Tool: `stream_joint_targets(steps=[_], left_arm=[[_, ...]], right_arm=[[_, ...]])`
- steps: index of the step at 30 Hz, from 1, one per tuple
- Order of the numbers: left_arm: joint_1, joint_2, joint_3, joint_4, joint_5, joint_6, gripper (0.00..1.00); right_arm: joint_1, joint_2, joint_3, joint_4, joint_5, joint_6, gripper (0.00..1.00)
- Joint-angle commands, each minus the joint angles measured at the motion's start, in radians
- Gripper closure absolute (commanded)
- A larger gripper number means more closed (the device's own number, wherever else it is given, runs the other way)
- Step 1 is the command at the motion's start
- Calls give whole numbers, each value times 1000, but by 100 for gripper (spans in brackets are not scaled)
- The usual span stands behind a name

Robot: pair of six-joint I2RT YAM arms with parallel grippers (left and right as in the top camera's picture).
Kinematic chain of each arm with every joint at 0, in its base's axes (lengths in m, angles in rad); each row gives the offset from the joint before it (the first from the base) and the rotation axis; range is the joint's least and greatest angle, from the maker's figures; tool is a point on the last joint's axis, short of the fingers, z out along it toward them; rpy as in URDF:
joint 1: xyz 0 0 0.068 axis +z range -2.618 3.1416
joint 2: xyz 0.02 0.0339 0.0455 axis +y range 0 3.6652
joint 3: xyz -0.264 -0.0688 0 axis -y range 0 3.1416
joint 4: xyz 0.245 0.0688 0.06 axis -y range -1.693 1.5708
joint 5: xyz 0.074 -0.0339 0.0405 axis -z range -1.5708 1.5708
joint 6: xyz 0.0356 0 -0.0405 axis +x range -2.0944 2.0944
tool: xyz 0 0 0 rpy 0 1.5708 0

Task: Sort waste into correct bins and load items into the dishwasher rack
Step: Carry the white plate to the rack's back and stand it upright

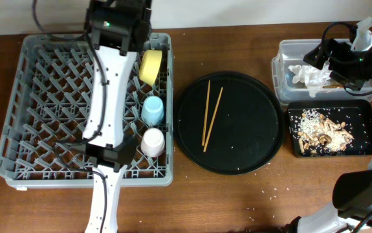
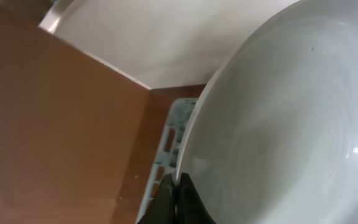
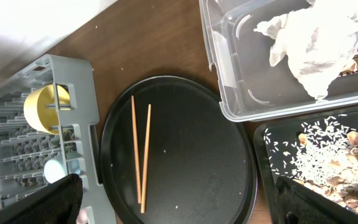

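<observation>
My left gripper will next lower the plate from above the rack toward the empty far slots beside the yellow bowl [image 1: 151, 65].
My left gripper [image 2: 177, 194] is shut on the rim of the white round plate [image 2: 291, 124], held over the far side of the grey dishwasher rack [image 1: 37, 97]; the arm [image 1: 118, 22] hides the plate from overhead. The yellow bowl [image 1: 151, 65], light-blue cup [image 1: 152, 109] and pink-white cup [image 1: 152, 141] stand in the rack's right column. Two wooden chopsticks [image 1: 209, 115] lie on the round black tray [image 1: 250, 129]. My right gripper [image 3: 185, 205] is open and empty, above the clear tub [image 1: 283, 65] that holds the white tissue [image 1: 308, 74]. Food scraps [image 1: 325, 133] fill the black rectangular tray [image 1: 369, 110].
Rice crumbs are scattered on the brown table in front of the round tray [image 1: 270, 193]. The right wrist view shows the chopsticks [image 3: 140, 155], the tissue [image 3: 319, 37] in the tub [image 3: 216, 74], the scraps [image 3: 334, 155] and the bowl [image 3: 45, 107] in the rack.
</observation>
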Motion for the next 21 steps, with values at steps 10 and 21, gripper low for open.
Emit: stream_joint_targets(steps=[10,21], left_arm=[[19,-24,-319,90,-111,4,100],[-4,-24,-416,96,-43,-20,97]], right_arm=[[-3,-16,13,0,5,-11,1],[-3,-16,13,0,5,-11,2]])
